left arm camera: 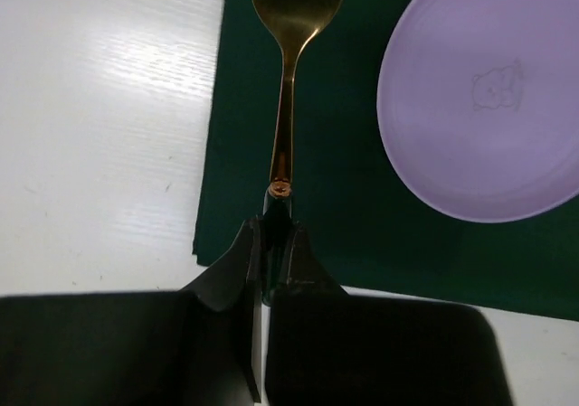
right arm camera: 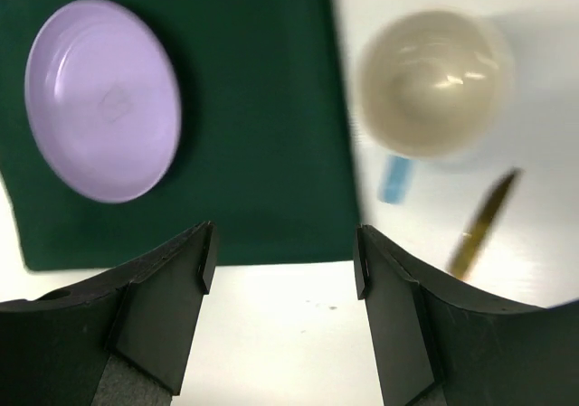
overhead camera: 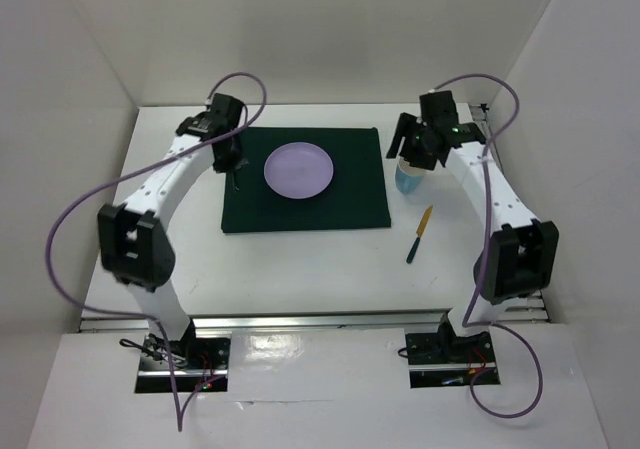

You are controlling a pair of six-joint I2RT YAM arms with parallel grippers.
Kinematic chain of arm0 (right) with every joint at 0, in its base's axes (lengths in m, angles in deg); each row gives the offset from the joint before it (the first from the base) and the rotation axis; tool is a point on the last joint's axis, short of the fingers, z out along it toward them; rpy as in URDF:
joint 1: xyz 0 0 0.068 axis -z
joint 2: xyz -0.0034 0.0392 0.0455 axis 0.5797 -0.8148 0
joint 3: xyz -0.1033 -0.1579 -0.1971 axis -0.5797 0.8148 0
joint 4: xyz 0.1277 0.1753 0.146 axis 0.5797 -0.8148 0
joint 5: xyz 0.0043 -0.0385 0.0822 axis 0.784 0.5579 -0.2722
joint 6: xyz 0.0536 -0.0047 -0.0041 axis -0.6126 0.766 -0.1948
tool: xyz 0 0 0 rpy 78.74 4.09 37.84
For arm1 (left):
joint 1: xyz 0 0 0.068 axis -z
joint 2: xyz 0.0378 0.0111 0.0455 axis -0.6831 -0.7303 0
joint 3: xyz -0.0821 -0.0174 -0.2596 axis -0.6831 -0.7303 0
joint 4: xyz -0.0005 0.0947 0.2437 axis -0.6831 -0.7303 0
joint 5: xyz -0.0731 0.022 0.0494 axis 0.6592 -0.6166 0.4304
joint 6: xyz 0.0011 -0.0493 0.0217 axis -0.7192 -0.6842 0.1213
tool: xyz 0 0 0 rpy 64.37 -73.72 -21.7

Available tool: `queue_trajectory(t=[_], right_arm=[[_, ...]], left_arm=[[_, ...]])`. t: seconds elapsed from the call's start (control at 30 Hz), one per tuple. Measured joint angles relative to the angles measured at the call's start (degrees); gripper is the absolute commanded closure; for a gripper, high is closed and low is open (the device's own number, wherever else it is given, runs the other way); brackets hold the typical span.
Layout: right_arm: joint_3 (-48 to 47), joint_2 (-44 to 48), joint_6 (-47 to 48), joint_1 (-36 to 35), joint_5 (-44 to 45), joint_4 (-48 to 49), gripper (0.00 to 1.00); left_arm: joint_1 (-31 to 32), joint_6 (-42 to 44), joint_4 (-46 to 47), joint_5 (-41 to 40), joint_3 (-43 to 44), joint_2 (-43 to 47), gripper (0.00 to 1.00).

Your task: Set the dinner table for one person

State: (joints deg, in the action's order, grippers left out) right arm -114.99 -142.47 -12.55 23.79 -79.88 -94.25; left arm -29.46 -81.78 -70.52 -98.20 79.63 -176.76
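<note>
The left gripper has the piece of cloth below it, to its right in the top view, so next it should come down toward the plate [overhead camera: 299, 169] and release the fork.
The white dinner table [overhead camera: 300, 269] carries a dark green cloth [overhead camera: 350, 204] with a purple plate [overhead camera: 299, 169] on it. My left gripper [overhead camera: 236, 174] is shut on the dark handle of a gold spoon [left arm camera: 288, 80]. The spoon hangs over the cloth's left strip [left arm camera: 344, 198], left of the plate [left arm camera: 484, 89]. My right gripper [overhead camera: 415, 154] is open and empty [right arm camera: 282, 261], above the table just right of the cloth. Near it stands a cup [overhead camera: 409, 179], cream inside [right arm camera: 432, 80], with a blue handle [right arm camera: 395, 180].
A gold knife with a dark handle [overhead camera: 419, 234] lies on the bare table right of the cloth, in front of the cup; it is blurred in the right wrist view [right arm camera: 484, 225]. White walls enclose the table on three sides.
</note>
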Motion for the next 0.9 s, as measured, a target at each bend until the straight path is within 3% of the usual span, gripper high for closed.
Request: queue_trajectory(t=[0.23, 0.6, 0.63, 0.67, 0.77, 0.8, 0.9], right_arm=[[14.95, 12.76, -3.17, 5.81, 3.13, -1.75, 0.27], [35.1, 19.21, -9.27, 5.99, 1.79, -3.41, 0.29], [36.41, 19.41, -9.73, 5.99, 1.68, -3.3, 0.29], [37.66, 19.5, -10.19, 5.99, 1.57, -3.13, 0.31], [41.0, 19.12, -10.97, 5.99, 1.33, -1.99, 0.32], [41.64, 18.75, -11.3, 5.99, 1.22, -1.81, 0.34], [43.06, 17.55, -11.96, 6.01, 0.7, 0.15, 0.38]], left_arm=[[0.94, 5.57, -4.13, 0.79, 16.96, -23.04, 1.0], [0.94, 8.33, -5.29, 1.92, 17.77, -30.58, 1.0], [0.94, 8.28, -5.31, 2.08, 17.79, -31.12, 0.94], [0.94, 8.17, -5.31, 2.25, 17.79, -31.65, 0.76], [0.94, 7.93, -5.66, 2.75, 17.75, -32.37, 0.56], [0.94, 7.89, -5.68, 2.93, 17.64, -32.35, 0.36], [0.94, 7.82, -5.4, 3.32, 17.64, -32.33, 0.2]])
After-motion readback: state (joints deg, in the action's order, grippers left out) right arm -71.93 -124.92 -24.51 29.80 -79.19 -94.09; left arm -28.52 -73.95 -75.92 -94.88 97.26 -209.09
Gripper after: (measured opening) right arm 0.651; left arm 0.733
